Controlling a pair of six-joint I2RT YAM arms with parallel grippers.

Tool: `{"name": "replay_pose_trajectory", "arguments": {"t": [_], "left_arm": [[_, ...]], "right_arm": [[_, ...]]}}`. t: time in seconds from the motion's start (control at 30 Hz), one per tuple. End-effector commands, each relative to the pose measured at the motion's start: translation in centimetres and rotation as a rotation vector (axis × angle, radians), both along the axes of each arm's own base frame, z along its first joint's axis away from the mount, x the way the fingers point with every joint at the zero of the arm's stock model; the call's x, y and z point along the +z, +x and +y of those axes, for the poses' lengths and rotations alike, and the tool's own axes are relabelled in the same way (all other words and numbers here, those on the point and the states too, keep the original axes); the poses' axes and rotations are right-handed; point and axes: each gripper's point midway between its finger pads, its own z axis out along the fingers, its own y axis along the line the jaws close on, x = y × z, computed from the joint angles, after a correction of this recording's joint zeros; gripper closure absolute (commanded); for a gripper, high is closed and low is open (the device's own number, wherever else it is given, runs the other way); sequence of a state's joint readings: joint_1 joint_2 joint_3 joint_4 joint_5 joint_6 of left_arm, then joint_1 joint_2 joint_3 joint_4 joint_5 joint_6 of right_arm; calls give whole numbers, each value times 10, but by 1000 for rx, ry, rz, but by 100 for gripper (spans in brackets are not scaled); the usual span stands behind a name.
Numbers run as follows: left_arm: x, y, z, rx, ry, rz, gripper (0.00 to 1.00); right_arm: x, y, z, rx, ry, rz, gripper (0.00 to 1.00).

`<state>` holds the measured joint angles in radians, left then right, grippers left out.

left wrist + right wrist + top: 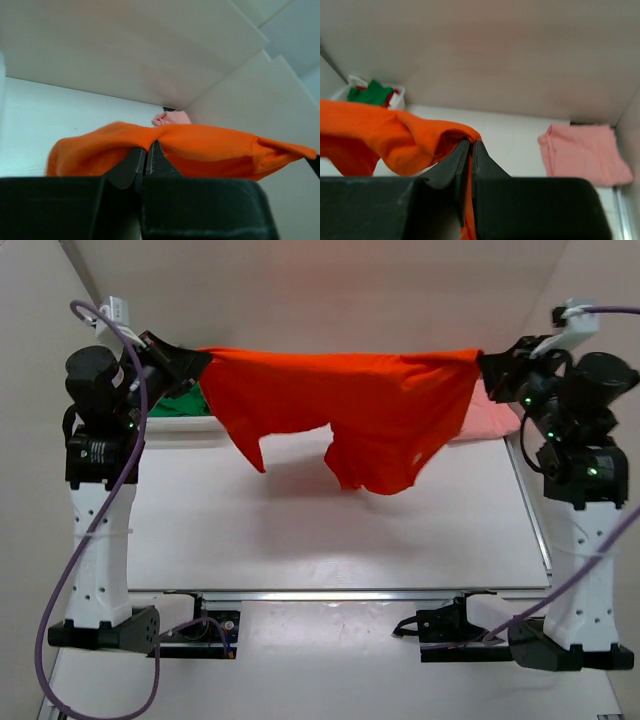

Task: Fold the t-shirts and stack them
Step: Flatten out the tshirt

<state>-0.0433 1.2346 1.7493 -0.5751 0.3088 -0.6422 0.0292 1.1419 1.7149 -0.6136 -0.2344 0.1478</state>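
Observation:
The t-shirt hangs stretched wide, so I should next lower its corner in my left gripper onto the tabletop below, beside the basket, and release it.
The bright orange-red t-shirt [345, 405] hangs stretched in the air between my two grippers, above the far half of the table. My left gripper [190, 365] is shut on its left corner; the cloth bunches over its tips in the left wrist view [200, 142]. My right gripper [487, 362] is shut on its right corner, which shows in the right wrist view [385, 135]. The pale pink t-shirt [582, 152] lies folded at the far right corner [490, 410]. The green t-shirt [370, 93] and the red one [396, 94] lie in the basket.
The white mesh basket [397, 100] stands at the far left corner, partly behind my left arm [180, 405]. White walls close the table at the back and both sides. A metal rail [340, 592] runs along the near edge.

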Motion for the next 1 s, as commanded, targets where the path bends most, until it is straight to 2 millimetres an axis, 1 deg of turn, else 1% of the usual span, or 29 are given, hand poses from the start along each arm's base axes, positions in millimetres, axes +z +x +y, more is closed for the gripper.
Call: {"name": "replay_pose_trajectory", "arguments": {"t": [0.0,0.03,0.07,0.1,0.13,0.17,0.23,0.27,0.3,0.33,0.37,0.4,0.43,0.47,0.53,0.57,0.6,0.63,0.67,0.7,0.73,0.77,0.8,0.83,0.87,0.9,0.93,0.97], "left_arm": [[28,-26,-7,-43,-97,-77,100],[39,-37,-7,-42,-94,-119,100],[49,-48,-8,-48,-94,-161,100],[59,-61,-9,-60,-94,-191,100],[61,-67,-9,-56,-97,-193,100],[67,-77,-9,-61,-95,-212,100],[70,-97,-13,-80,-95,-216,100],[68,-101,-15,-90,-103,-211,100],[66,-108,-17,-99,-116,-210,100],[62,-110,-16,-93,-127,-203,100],[62,-117,-16,-92,-132,-209,100],[64,-123,-15,-91,-133,-219,100],[63,-124,-12,-73,-140,-215,100],[63,-124,-12,-71,-140,-212,100],[53,-114,-14,-73,-140,-186,100],[48,-108,-17,-83,-139,-173,100],[33,-97,-18,-81,-148,-139,100],[20,-86,-20,-91,-158,-114,100],[18,-80,-20,-95,-166,-128,100],[4,-68,-21,-100,-179,-111,100],[-4,-62,-21,-102,-183,-99,100],[-19,-52,-23,-102,-196,-79,100],[-40,-40,-25,-97,-195,-49,100],[-46,-34,-23,-91,-192,-46,100],[-66,-22,-24,-81,-187,-15,100],[-87,-10,-23,-75,-187,15,100],[-109,-2,-23,-67,-185,57,100],[-122,8,-22,-64,-182,71,100]], "right_arm": [[62,-48,-5,-9,-38,-171,100],[72,-58,-6,-10,-46,-201,100],[77,-68,-6,-10,-63,-222,100],[85,-83,-7,-12,-74,-252,100],[84,-86,-10,-31,-80,-253,100],[90,-101,-13,-45,-84,-281,100],[90,-121,-24,-104,-88,-283,100],[90,-131,-29,-127,-94,-291,100],[93,-140,-30,-132,-93,-309,100],[95,-147,-31,-139,-93,-323,100],[98,-149,-31,-141,-94,-329,100],[95,-145,-32,-145,-89,-305,100],[100,-148,-30,-133,-88,-314,100],[102,-143,-26,-114,-88,-309,100],[99,-126,-22,-89,-93,-287,100],[97,-120,-24,-98,-97,-279,100],[95,-107,-20,-76,-101,-267,100],[90,-89,-18,-60,-104,-247,100],[86,-82,-15,-42,-104,-233,100],[79,-63,-20,-48,-109,-207,100],[76,-53,-19,-38,-106,-201,100],[59,-34,-16,-10,-99,-161,100],[37,-14,-16,-4,-98,-108,100],[34,-6,-12,3,-99,-122,100],[14,10,-6,21,-100,-91,100],[-11,27,-2,23,-106,-34,100],[-26,43,7,35,-110,-6,100],[-44,52,15,55,-115,22,100]]}}
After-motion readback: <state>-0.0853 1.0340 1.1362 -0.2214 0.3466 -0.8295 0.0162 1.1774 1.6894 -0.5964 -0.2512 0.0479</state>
